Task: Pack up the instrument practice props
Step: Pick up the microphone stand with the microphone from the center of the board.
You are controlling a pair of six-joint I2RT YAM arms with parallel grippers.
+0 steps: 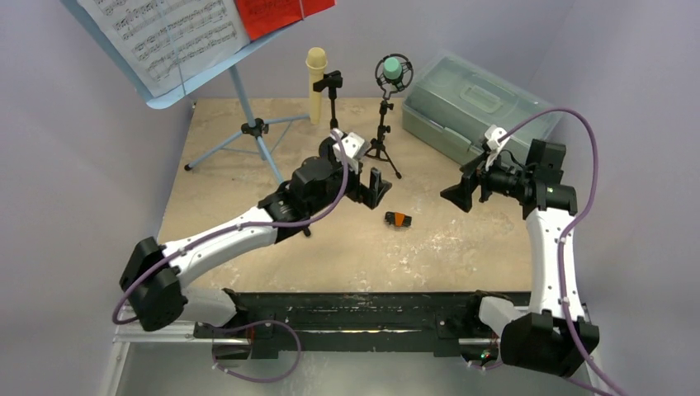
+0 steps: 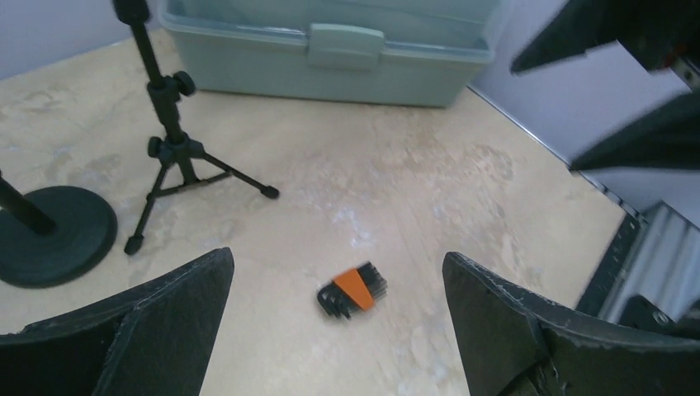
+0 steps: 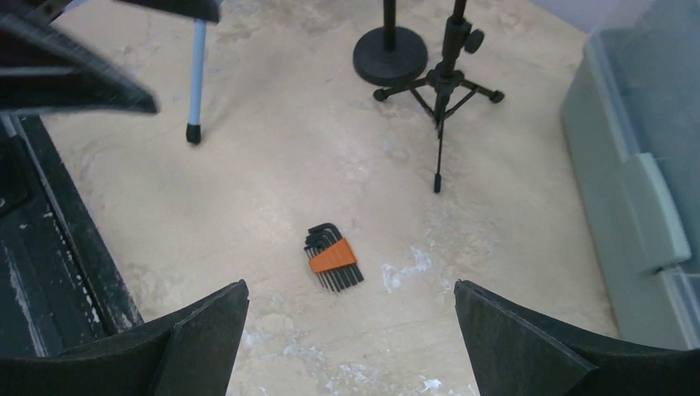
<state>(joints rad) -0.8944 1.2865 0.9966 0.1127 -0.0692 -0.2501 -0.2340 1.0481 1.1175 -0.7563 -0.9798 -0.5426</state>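
Next, my left gripper moves outward, tilts its fingers level and closes on the slim post below the teal microphone, since that post stands outward of it.
The pale-blue sheet-music rack (image 1: 165, 82) stands at the back left on tripod legs (image 1: 252, 136). It holds white pages (image 1: 161, 33) and a red page (image 1: 276, 12). A cream microphone (image 1: 316, 82) sits in a black holder (image 1: 333, 82) on a round base (image 2: 54, 235). A teal microphone (image 1: 393, 71) sits on a black tripod stand (image 1: 382, 140), also in the left wrist view (image 2: 173, 148) and the right wrist view (image 3: 446, 78). My left gripper (image 1: 373, 188) (image 2: 337, 256) is open and empty in front of the stands. My right gripper (image 1: 461, 194) (image 3: 351, 285) is open and empty.
The grey-green case (image 1: 466, 103) (image 2: 330, 49) (image 3: 627, 190) lies shut at the back right. A black hex-key set in an orange holder (image 1: 397, 219) (image 2: 352, 289) (image 3: 333, 257) lies on the table between my grippers. A blue rack leg (image 3: 196, 82) stands left.
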